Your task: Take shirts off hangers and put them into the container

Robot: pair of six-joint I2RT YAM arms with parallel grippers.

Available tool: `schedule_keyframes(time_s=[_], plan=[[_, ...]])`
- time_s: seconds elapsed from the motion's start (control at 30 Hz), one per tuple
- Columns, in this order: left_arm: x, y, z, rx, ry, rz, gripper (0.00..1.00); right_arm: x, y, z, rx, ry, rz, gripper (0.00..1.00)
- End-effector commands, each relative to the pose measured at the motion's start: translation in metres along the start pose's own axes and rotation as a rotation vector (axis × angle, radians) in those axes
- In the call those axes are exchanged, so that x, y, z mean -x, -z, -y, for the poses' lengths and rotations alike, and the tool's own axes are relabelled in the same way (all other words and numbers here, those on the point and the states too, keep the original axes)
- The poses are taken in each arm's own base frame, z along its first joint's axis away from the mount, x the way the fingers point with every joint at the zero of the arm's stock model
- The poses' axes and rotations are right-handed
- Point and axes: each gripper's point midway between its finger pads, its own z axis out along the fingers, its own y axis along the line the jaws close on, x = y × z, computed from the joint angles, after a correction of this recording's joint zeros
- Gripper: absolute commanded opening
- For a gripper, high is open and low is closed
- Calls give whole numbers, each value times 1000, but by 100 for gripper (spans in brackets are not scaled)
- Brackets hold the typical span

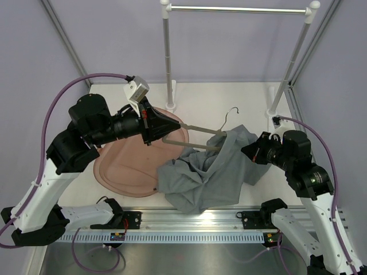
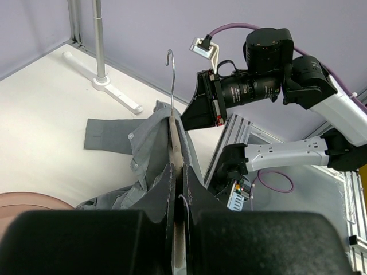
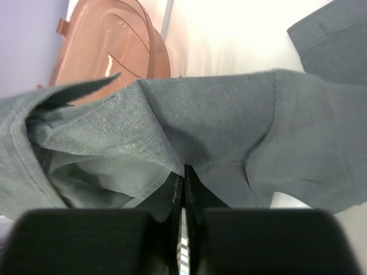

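My left gripper holds the hanger [image 1: 200, 130] and should next lift it up and outward, bare hook over the metal bar [image 1: 213, 8], and let go, as the bar is above and outward.
The grey-green shirt [image 1: 209, 172] lies crumpled on the table, partly over the right rim of the pinkish-brown container [image 1: 123, 172], and still hangs on the hanger [image 1: 200, 130]. My left gripper [image 1: 174, 127] is shut on the hanger's left arm, above the container. In the left wrist view the hanger [image 2: 176, 146] runs from between my fingers [image 2: 166, 183] up to its wire hook, with the shirt [image 2: 146, 137] draped round it. My right gripper [image 1: 251, 152] is shut on the shirt's right edge; in the right wrist view the shirt [image 3: 229, 114] bunches at my closed gripper [image 3: 184, 171].
A white-and-metal garment rail [image 1: 241, 10] stands at the back, its poles [image 1: 167, 57] on feet on the table. Cage posts frame the corners. The container [image 3: 109, 46] shows behind the cloth in the right wrist view. The right arm [image 2: 269, 80] faces the left wrist camera.
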Motion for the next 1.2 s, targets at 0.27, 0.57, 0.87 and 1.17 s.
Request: schedule_keyframes(time_s=[0.27, 0.57, 0.87, 1.17], plan=[[28, 36, 0, 81, -83, 153, 0, 49, 16, 41, -294, -36, 228, 0], [36, 108, 0, 213, -154, 291, 0, 80, 35, 84, -597, -7, 338, 0], [45, 81, -39, 354, -172, 344, 0, 45, 11, 52, -340, 14, 200, 0], [88, -22, -95, 472, -255, 304, 0, 20, 6, 11, -83, 64, 80, 0]])
